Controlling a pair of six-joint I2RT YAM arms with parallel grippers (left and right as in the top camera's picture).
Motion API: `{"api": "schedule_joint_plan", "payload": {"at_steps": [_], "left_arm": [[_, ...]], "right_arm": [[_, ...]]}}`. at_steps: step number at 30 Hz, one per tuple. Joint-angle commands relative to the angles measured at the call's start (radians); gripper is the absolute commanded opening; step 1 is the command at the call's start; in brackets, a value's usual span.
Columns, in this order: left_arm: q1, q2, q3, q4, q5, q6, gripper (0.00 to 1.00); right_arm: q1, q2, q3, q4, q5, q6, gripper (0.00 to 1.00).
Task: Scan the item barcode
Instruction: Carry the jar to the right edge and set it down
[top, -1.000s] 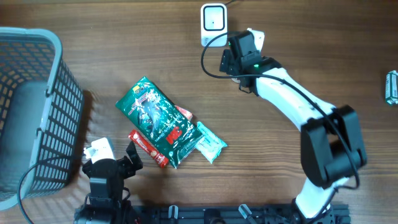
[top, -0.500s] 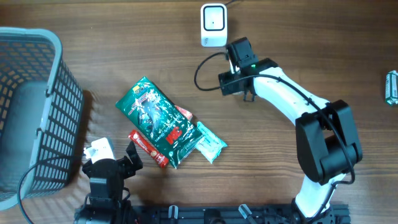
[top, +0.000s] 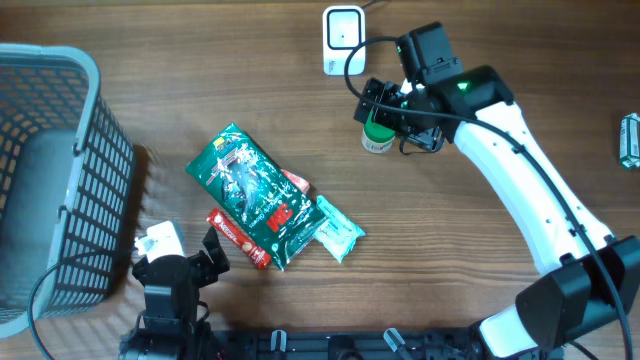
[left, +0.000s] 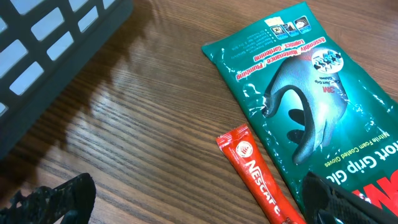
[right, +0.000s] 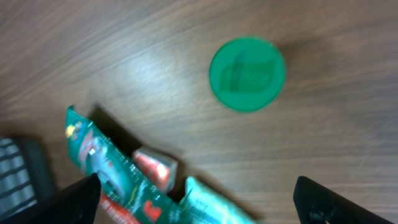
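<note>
The right gripper next needs to move down with its open fingers on both sides of the green-lidded tub (top: 378, 135) (right: 247, 74), which stands upright below, because the bare table around the tub leaves room for both fingers.
A small round tub with a green lid (top: 378, 132) (right: 247, 74) stands upright on the wooden table, just in front of the white barcode scanner (top: 343, 39). My right gripper (top: 397, 112) (right: 199, 211) hovers over the tub, open, with nothing between its fingers (right: 74, 199). My left gripper (top: 182, 262) (left: 199, 211) sits low at the table's front edge, open and empty. Just ahead of it lie a red Nescafe stick (left: 258, 177) (top: 238, 240) and a green glove pack (left: 305, 93) (top: 255, 192).
A grey mesh basket (top: 60, 170) fills the left side. A pale teal packet (top: 338, 230) and a small red-and-white packet (top: 296, 183) lie against the glove pack. A small green object (top: 629, 140) lies at the right edge. My right arm's cable loops near my right wrist.
My right arm has swung from beside the scanner to the right and upward. The green-lidded tub now stands uncovered on the table. The left arm has not moved.
</note>
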Motion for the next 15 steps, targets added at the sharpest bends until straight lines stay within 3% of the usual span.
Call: {"api": "schedule_joint_plan", "payload": {"at_steps": [1,8,15], "left_arm": [[-0.005,-0.005,0.0,0.002,0.009,-0.002,1.0],[-0.005,-0.005,0.0,0.002,0.009,-0.002,1.0],[-0.005,-0.005,0.0,0.002,0.009,-0.002,1.0]], "right_arm": [[-0.044,0.032,0.067,-0.057,-0.091,0.073,0.99],[-0.055,0.517,0.548,-0.406,-0.019,0.026,0.99],[-0.058,0.572,0.559,-0.404,0.102,0.062,0.99]]}}
